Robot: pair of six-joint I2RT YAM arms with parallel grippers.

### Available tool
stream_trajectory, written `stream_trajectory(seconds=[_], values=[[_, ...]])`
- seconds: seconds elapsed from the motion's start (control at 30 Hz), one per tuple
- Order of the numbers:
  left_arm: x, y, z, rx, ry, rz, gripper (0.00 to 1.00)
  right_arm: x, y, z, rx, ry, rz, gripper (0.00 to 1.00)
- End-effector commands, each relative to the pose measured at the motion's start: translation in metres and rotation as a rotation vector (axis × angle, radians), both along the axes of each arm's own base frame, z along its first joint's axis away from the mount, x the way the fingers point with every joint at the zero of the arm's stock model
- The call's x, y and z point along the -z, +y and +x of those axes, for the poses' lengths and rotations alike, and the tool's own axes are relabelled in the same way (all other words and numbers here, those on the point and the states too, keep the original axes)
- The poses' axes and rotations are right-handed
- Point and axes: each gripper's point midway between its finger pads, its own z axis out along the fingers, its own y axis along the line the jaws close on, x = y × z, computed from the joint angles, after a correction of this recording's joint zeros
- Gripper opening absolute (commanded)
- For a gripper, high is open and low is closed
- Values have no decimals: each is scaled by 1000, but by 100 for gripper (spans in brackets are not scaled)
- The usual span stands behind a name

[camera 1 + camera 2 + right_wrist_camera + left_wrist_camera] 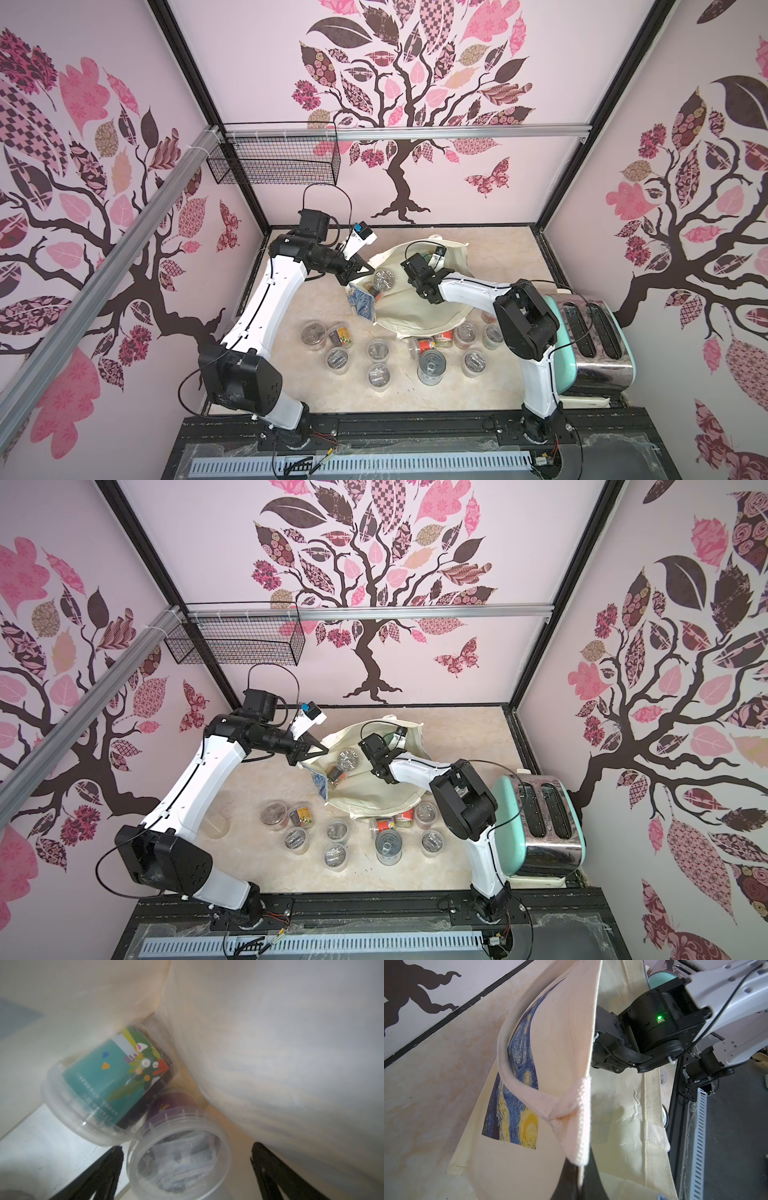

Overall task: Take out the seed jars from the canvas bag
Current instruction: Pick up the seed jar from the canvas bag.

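Note:
I will keep my right gripper almost where it is in the bag and close its fingers across the purple-labelled jar's clear lid (180, 1160), because the lid is between them.
The canvas bag (415, 309) (374, 789) lies on the table with its mouth held up. My left gripper (580, 1180) (355, 277) is shut on the bag's rim, at the white handle (571, 1109). My right gripper (187, 1167) is inside the bag and open. A purple-labelled seed jar (178, 1159) with a clear lid lies between its fingers, and the far finger (268, 1167) stands clear of it. A teal-labelled jar (116, 1084) leans behind it. Two more jars (384, 278) show in the bag's mouth. Several seed jars (378, 349) (336, 830) stand on the table in front of the bag.
A metal tin (432, 365) stands among the jars on the table. At the right edge sits a mint and chrome toaster (590, 345), close behind my right arm's elbow. On the back left wall hangs a wire basket (274, 162).

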Motion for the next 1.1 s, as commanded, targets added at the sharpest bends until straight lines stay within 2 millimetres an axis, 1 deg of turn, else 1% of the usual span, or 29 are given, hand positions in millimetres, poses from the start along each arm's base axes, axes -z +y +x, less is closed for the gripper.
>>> stream_trajectory(seconds=[0.0, 0.13, 0.3, 0.4, 0.6, 0.73, 0.8, 0.93, 1.07], values=[[-20, -8, -6, 45, -36, -50, 0, 24, -4, 13, -38, 0, -14, 97], [-23, -8, -8, 46, -37, -54, 0, 32, -7, 19, -45, 30, 36, 96], [-26, -7, -9, 48, -45, -55, 0, 38, -8, 21, -59, 46, 20, 91], [-27, -7, -10, 55, -49, -55, 0, 34, -7, 25, -87, 44, 1, 87], [-29, -3, -11, 46, -54, -56, 0, 16, -4, 29, -156, 15, -46, 77], [-28, 0, -10, 36, -57, -53, 0, 2, -5, 24, -203, -19, -58, 72], [-27, 1, -10, 31, -54, -56, 0, -9, -5, 22, -231, -52, -58, 70], [-22, 2, -8, 25, -54, -46, 0, -32, 10, 15, -361, -129, -10, 65], [-18, 3, -5, 13, -45, -41, 0, -45, 22, 7, -438, -142, 43, 65]])
